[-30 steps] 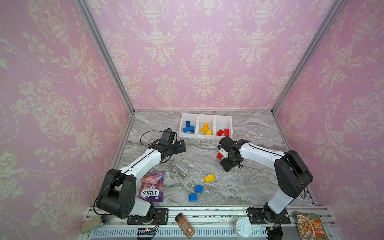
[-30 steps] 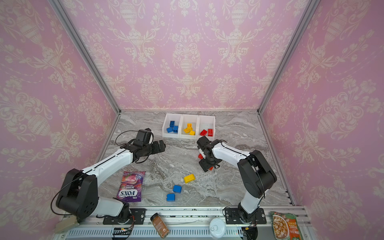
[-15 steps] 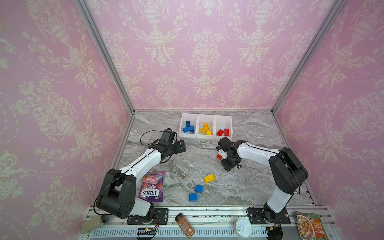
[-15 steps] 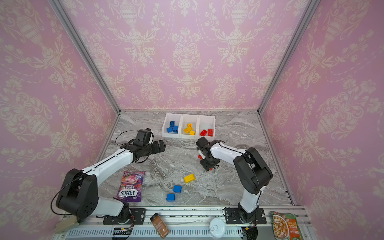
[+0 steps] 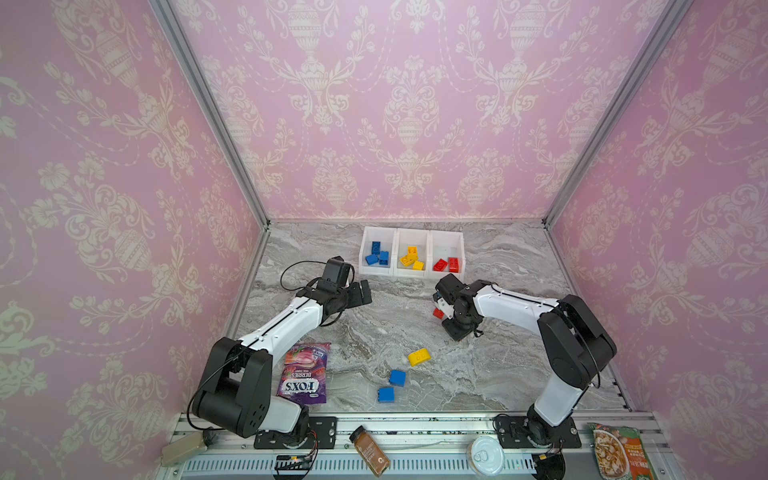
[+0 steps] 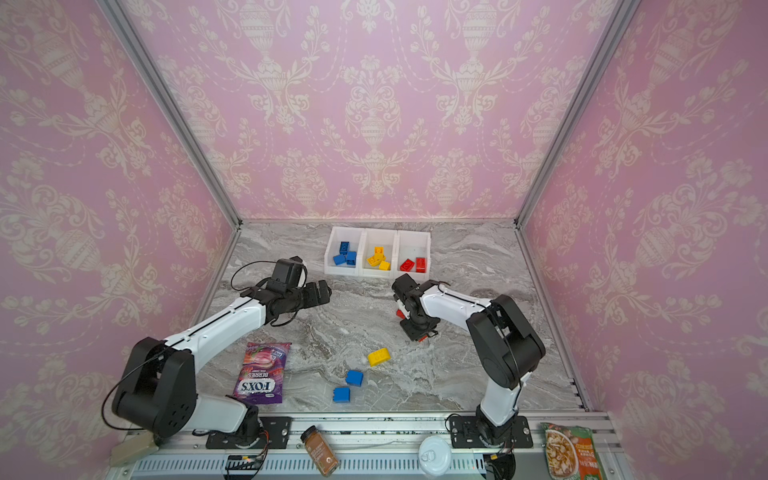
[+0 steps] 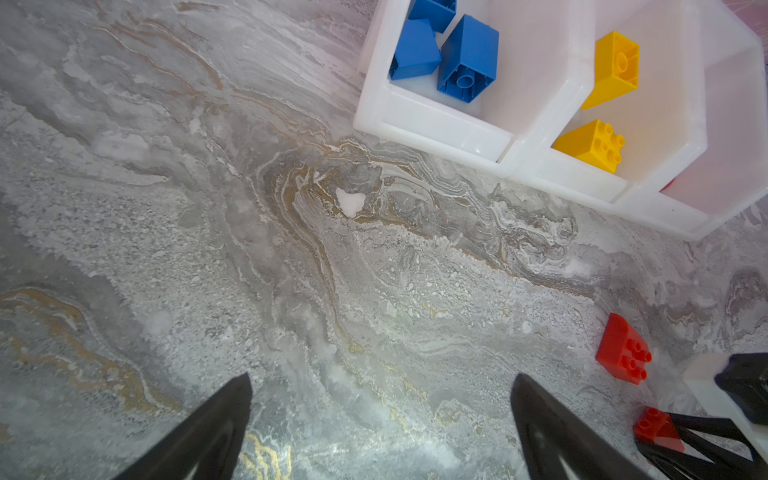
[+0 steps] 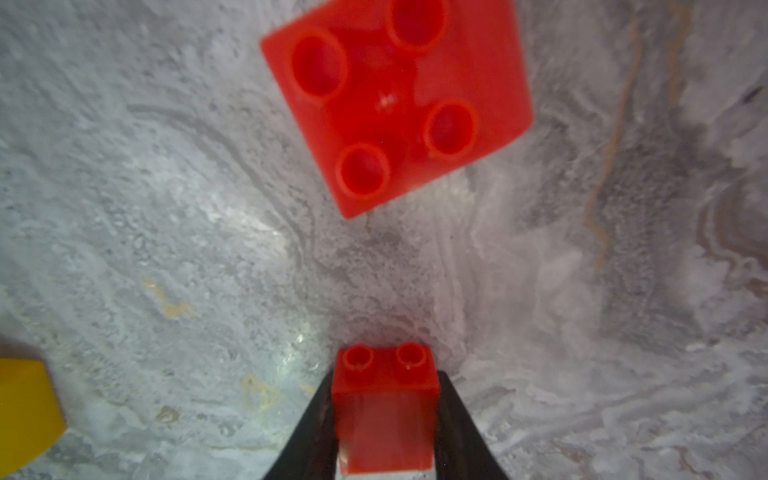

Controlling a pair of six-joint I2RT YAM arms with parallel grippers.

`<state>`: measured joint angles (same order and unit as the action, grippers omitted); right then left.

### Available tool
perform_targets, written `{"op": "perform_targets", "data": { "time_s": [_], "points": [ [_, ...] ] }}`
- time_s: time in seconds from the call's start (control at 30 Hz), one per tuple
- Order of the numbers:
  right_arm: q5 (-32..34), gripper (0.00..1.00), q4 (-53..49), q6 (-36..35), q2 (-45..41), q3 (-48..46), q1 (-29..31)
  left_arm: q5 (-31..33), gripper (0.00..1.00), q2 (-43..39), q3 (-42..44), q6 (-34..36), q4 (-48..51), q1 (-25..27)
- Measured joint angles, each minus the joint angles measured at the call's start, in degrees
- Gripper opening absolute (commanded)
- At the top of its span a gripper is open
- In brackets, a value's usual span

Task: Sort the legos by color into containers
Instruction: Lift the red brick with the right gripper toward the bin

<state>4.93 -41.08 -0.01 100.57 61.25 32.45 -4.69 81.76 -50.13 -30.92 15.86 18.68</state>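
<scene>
The small red lego matches the red legos in color, so the robot's right gripper should next lift it from the marble tabletop, carry it outward over the container with red legos and release it there.
My right gripper (image 8: 384, 415) is shut on a small red lego (image 8: 384, 405) down at the marble tabletop, with black fingers against both its sides. A second red lego (image 8: 399, 104), studs up, lies just beyond it. In both top views that gripper (image 5: 455, 328) (image 6: 417, 332) points down, right of centre. My left gripper (image 5: 361, 293) (image 7: 382, 415) hovers open and empty at the left. Three joined white containers (image 5: 413, 272) hold blue, yellow and red legos. One yellow lego (image 5: 419, 357) and two blue legos (image 5: 397, 377) (image 5: 386, 394) lie loose near the front.
A purple FOX'S candy bag (image 5: 303, 374) lies by the left arm's base. On the front rail sit a spice jar (image 5: 370, 451), a round white tub (image 5: 485, 455) and a food packet (image 5: 619, 453). Pink walls close in three sides.
My right gripper's jaws have closed onto the small red lego, and the right arm shifted slightly. The left arm has not moved.
</scene>
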Motion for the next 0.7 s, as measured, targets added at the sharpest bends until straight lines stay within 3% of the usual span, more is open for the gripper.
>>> {"op": "perform_targets", "data": {
  "time_s": [0.27, 0.7],
  "points": [
    [0.0, 0.26, -3.2, 0.3, -1.9, 1.4, 0.0, 0.0, 0.99, 0.0, 0.0, 0.0, 0.0, 0.0],
    [0.0, 0.27, -4.3, 2.0, -3.2, 16.9, -4.7, 0.0, 0.99, 0.0, 0.0, 0.0, 0.0, 0.0]
  ]
}}
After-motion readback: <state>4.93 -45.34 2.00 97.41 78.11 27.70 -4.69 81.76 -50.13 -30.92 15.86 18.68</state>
